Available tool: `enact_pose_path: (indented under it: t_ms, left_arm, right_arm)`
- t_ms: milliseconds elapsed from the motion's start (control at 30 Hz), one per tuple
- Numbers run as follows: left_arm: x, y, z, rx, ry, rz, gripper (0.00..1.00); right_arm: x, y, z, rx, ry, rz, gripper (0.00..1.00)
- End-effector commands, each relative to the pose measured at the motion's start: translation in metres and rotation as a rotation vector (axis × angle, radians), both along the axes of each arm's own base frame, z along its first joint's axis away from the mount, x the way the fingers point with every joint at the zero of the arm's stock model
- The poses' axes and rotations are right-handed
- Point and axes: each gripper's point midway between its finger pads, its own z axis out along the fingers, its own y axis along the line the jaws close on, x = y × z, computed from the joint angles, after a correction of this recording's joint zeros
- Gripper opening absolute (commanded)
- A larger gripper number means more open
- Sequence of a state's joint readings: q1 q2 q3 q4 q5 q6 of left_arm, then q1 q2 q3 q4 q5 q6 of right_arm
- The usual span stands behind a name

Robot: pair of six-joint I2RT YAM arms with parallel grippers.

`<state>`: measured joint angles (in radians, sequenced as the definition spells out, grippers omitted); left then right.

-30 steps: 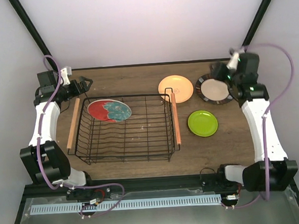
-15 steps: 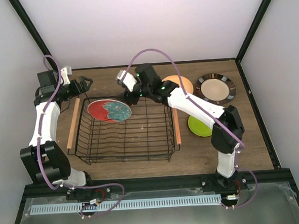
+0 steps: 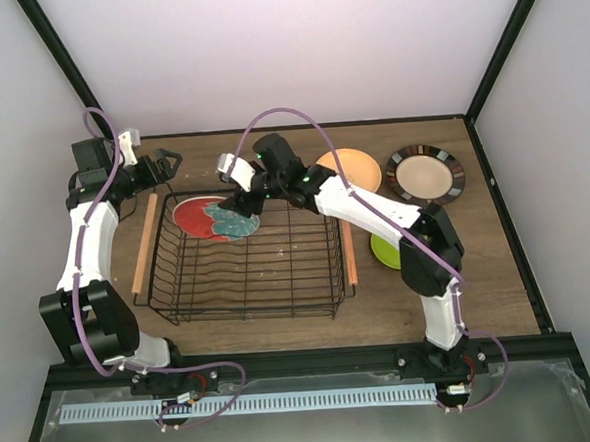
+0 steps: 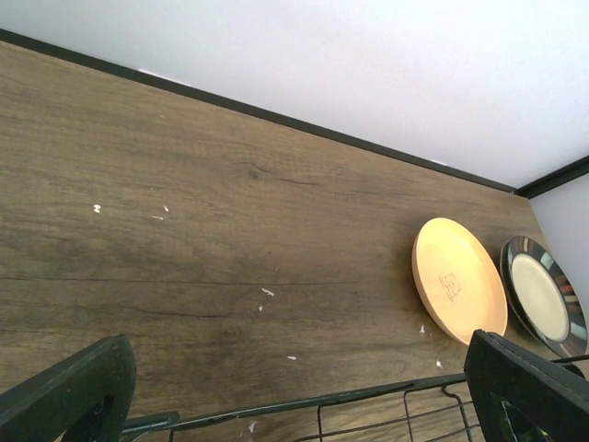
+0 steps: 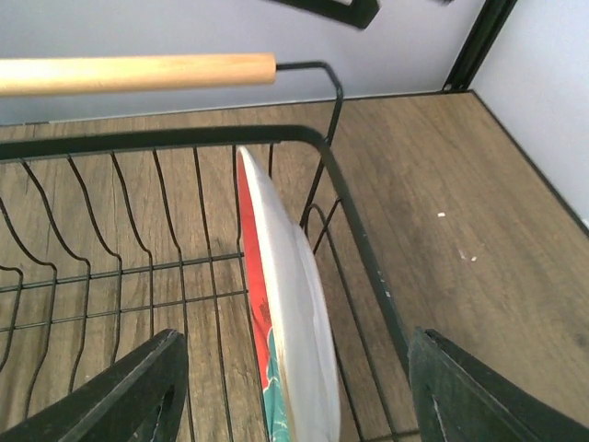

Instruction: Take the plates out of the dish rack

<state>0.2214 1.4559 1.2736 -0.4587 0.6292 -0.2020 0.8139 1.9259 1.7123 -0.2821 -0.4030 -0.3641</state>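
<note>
The plate's rim at its teal end (image 3: pixel 242 221) (image 5: pixel 308 401) stands below the robot's right gripper, so the gripper will next lower onto it, with its fingers straddling the patterned plate, and close.
The black wire dish rack (image 3: pixel 249 284) with two wooden handles sits mid-table. One red-and-teal patterned plate (image 3: pixel 207 216) leans at its far left end; in the right wrist view it stands on edge (image 5: pixel 293 304). My right gripper (image 3: pixel 235 197) is open, its fingers (image 5: pixel 138 391) on either side of that plate, not touching it. My left gripper (image 3: pixel 171 165) is open and empty above the table behind the rack's far left corner. The yellow-orange plate (image 3: pixel 357 167), the cream dark-rimmed plate (image 3: pixel 425 174) and the lime green plate (image 3: pixel 385 250) lie on the table to the right.
The rack's far rim (image 4: pixel 304 405) crosses the bottom of the left wrist view. The right arm (image 3: pixel 364 205) stretches over the rack's far right corner and partly hides the lime plate. Black frame posts stand at the table's back corners.
My right arm swung from the cream plate at the far right across to the rack's far left, and its open gripper now straddles the patterned plate. The left arm has not moved.
</note>
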Motion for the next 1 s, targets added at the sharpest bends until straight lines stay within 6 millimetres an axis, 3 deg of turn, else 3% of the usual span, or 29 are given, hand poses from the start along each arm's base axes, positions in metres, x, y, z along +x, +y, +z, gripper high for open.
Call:
enact_pose_path:
  t_ms: [0, 200, 333, 500, 533, 700, 967]
  left_arm:
    - [0.003, -0.001, 0.001, 0.005, -0.016, -0.007, 1.0]
    - [0.002, -0.001, 0.0, 0.006, -0.014, -0.006, 1.0]
    - [0.002, -0.001, 0.0, 0.01, -0.016, -0.005, 1.0]
    - [0.004, -0.001, -0.002, 0.003, -0.015, -0.004, 1.0]
    - [0.005, -0.001, -0.002, 0.001, -0.015, -0.005, 1.0]
    - [0.005, -0.001, -0.002, -0.005, -0.014, -0.001, 1.0]
    - [0.005, -0.001, -0.001, -0.005, -0.016, -0.003, 1.0]
  right_arm:
    - [-0.003, 0.024, -0.007, -0.009, -0.032, 0.058, 0.67]
    - [0.008, 0.04, -0.034, -0.054, -0.055, 0.007, 0.57]
    - [0.011, 0.044, -0.042, -0.085, -0.088, -0.032, 0.32]
    - [0.011, 0.041, -0.033, -0.075, -0.148, -0.061, 0.07]
    - [0.011, 0.039, -0.027, -0.064, -0.164, -0.067, 0.02]
    - [0.017, 0.032, 0.007, -0.021, -0.25, -0.11, 0.01]
    - [0.016, 0.013, 0.098, 0.072, -0.449, -0.163, 0.01]
